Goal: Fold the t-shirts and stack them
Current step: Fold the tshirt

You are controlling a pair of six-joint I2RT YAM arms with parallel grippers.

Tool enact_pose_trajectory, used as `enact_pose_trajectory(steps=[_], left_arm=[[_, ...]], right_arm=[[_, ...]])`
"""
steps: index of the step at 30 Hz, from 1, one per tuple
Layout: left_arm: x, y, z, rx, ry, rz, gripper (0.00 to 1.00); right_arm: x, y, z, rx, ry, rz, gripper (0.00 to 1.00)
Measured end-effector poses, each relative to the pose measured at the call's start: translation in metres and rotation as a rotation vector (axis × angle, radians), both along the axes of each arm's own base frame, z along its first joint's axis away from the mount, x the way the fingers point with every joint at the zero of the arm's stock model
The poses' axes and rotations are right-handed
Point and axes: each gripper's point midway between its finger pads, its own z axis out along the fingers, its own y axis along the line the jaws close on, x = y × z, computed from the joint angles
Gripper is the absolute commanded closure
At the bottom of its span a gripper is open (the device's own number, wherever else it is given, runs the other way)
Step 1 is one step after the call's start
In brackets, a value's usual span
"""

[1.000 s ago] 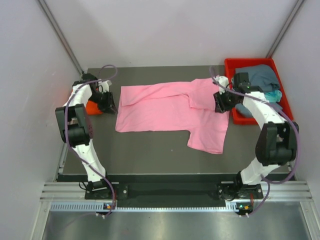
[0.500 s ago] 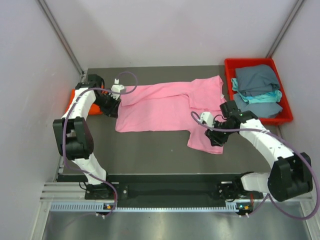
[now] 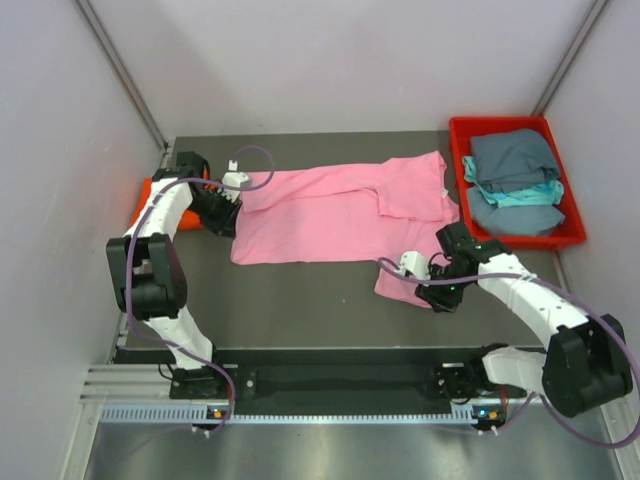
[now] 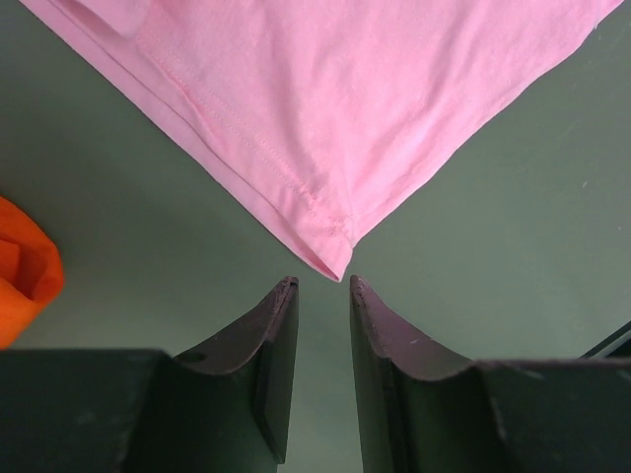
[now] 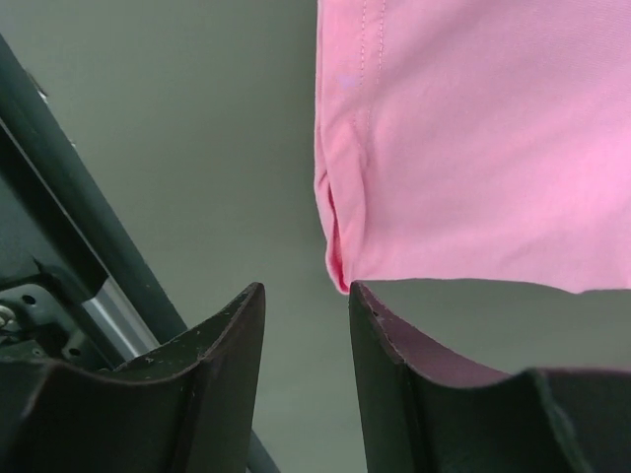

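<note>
I should lower my right gripper and move it toward the shirt's near corner (image 3: 429, 305) (image 5: 343, 283) next, then close on the corner's tip. That pink tip is still just beyond the gripper's open fingers.
A light pink t-shirt (image 3: 320, 215) lies spread flat across the table, with one part hanging toward the near right. My left gripper (image 3: 227, 220) is open at the shirt's left edge. In the left wrist view its fingertips (image 4: 323, 286) stand just short of a hemmed pink corner (image 4: 333, 258). My right gripper (image 3: 438, 292) is open at the shirt's near right corner. In the right wrist view the pink corner (image 5: 338, 276) sits just ahead of the gap between the fingers (image 5: 306, 291). A bright orange shirt (image 3: 148, 195) lies at the far left, mostly hidden behind the left arm.
A red tray (image 3: 500, 122) at the back right holds folded grey-blue shirts (image 3: 512, 155) with a teal one (image 3: 530, 195) between them. Orange cloth (image 4: 25, 276) shows left of my left fingers. The table's near edge rail (image 5: 108, 315) runs close to my right gripper.
My right arm has swung from beside the tray down to the pink shirt's near right corner. My left gripper has shifted slightly right onto the shirt's left edge.
</note>
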Motion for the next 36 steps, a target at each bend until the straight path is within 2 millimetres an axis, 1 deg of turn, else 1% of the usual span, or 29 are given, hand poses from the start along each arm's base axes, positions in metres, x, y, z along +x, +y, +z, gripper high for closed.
enact_pose_trajectory(steps=[5, 11, 16, 17, 18, 19, 20, 23, 27, 30, 33, 36], left_arm=[[0.001, 0.000, 0.000, -0.003, 0.000, 0.016, 0.67], [0.002, -0.001, 0.004, -0.007, -0.007, 0.029, 0.67], [0.002, -0.001, 0.006, -0.009, -0.014, 0.033, 0.67], [0.002, -0.001, 0.006, -0.010, -0.013, 0.034, 0.67], [0.002, -0.001, 0.006, -0.010, -0.013, 0.035, 0.67], [0.003, -0.001, 0.007, -0.011, -0.015, 0.037, 0.67], [0.004, -0.001, 0.008, -0.011, -0.017, 0.038, 0.67], [0.006, -0.001, 0.011, -0.011, -0.025, 0.042, 0.67], [0.007, 0.000, 0.011, -0.007, -0.027, 0.040, 0.68], [0.004, 0.002, 0.005, 0.011, -0.034, 0.013, 0.68], [-0.008, 0.008, -0.009, 0.048, -0.004, -0.011, 0.67], [-0.017, 0.011, -0.018, 0.064, 0.064, -0.014, 0.67]], right_arm=[[0.003, -0.004, -0.011, -0.045, 0.027, 0.025, 0.60], [0.009, -0.007, -0.018, -0.069, 0.019, 0.034, 0.60], [0.005, -0.008, -0.030, -0.088, 0.048, 0.042, 0.61], [0.005, -0.008, -0.032, -0.093, 0.055, 0.043, 0.64], [0.004, -0.009, -0.034, -0.097, 0.059, 0.045, 0.70], [0.003, -0.009, -0.035, -0.101, 0.064, 0.047, 0.77], [0.003, -0.010, -0.036, -0.105, 0.065, 0.050, 0.88], [0.005, -0.012, -0.038, -0.117, 0.055, 0.045, 1.00], [0.009, -0.013, -0.038, -0.128, 0.040, 0.037, 1.00], [0.011, -0.014, -0.035, -0.134, 0.028, 0.030, 1.00], [0.019, -0.013, -0.026, -0.133, -0.003, 0.024, 1.00], [0.033, -0.009, -0.010, -0.119, -0.058, 0.014, 1.00]])
